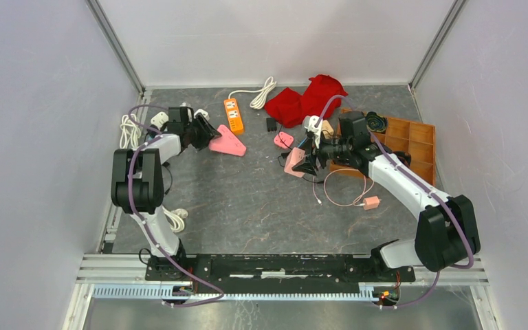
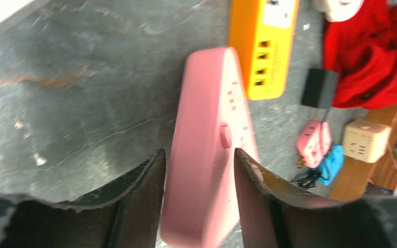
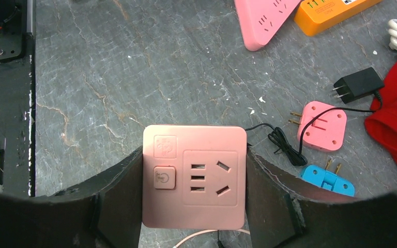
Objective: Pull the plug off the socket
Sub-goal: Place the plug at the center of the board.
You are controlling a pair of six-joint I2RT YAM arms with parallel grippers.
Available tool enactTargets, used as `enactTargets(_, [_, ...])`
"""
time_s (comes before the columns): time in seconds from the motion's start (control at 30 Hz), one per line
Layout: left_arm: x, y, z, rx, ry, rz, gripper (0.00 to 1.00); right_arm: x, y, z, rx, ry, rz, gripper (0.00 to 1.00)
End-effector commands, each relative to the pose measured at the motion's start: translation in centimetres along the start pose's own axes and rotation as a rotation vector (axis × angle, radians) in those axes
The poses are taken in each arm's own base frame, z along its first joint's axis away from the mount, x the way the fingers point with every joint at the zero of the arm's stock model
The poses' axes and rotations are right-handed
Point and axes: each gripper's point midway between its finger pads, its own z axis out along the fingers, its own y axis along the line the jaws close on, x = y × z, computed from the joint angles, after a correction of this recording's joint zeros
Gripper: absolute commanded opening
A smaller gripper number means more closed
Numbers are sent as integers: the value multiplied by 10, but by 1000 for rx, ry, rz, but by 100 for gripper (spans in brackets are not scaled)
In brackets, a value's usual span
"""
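My right gripper carries the pink cube-shaped plug outward next, lowers it onto the tabletop (image 1: 298,128) (image 3: 368,143) beside the red cloth and releases it, since the plug is already off the triangular socket.
My right gripper (image 3: 195,155) is shut on a pink cube-shaped plug (image 3: 195,199), one finger on each side of it. The cube-shaped plug's outlet face is toward the wrist camera and nothing sits in its holes. From above, the cube-shaped plug is held well above the table at the middle right. A black plug (image 3: 359,85) with a thin black cord lies loose on the table beyond it. My left gripper (image 2: 197,155) straddles the near end of a pink wedge-shaped power strip (image 2: 207,129) that is tilted, with its near end raised off the table, and its jaws stand slightly apart from the strip. The strip (image 1: 228,142) lies at the back left.
An orange power strip (image 1: 233,115) lies behind the pink one. A pink adapter (image 3: 323,125) and a blue adapter (image 3: 326,178) lie behind the cube-shaped plug. A red cloth (image 1: 306,100), a wooden tray (image 1: 412,141) and white cable coils (image 1: 132,129) lie around the edges.
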Motion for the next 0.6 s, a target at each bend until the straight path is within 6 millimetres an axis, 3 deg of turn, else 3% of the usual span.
enactTargets(0.0, [2,25,-3,-107,32,87,61,-15,-4,-5,5,-50,-59,0])
enactTargets(0.13, [-11,32,-12,-125,8,93,68,-11,-5,-3,6,-41,-52,0])
enactTargets(0.33, [-33,25,-32,-161,-43,154,74,-5,-11,-3,20,-24,-45,0])
enactTargets(0.43, [-48,14,-53,-165,-112,190,75,-2,-14,-4,31,-15,-44,0])
enactTargets(0.57, [-60,-15,-91,-87,-217,215,75,3,-19,-5,46,-4,-41,0])
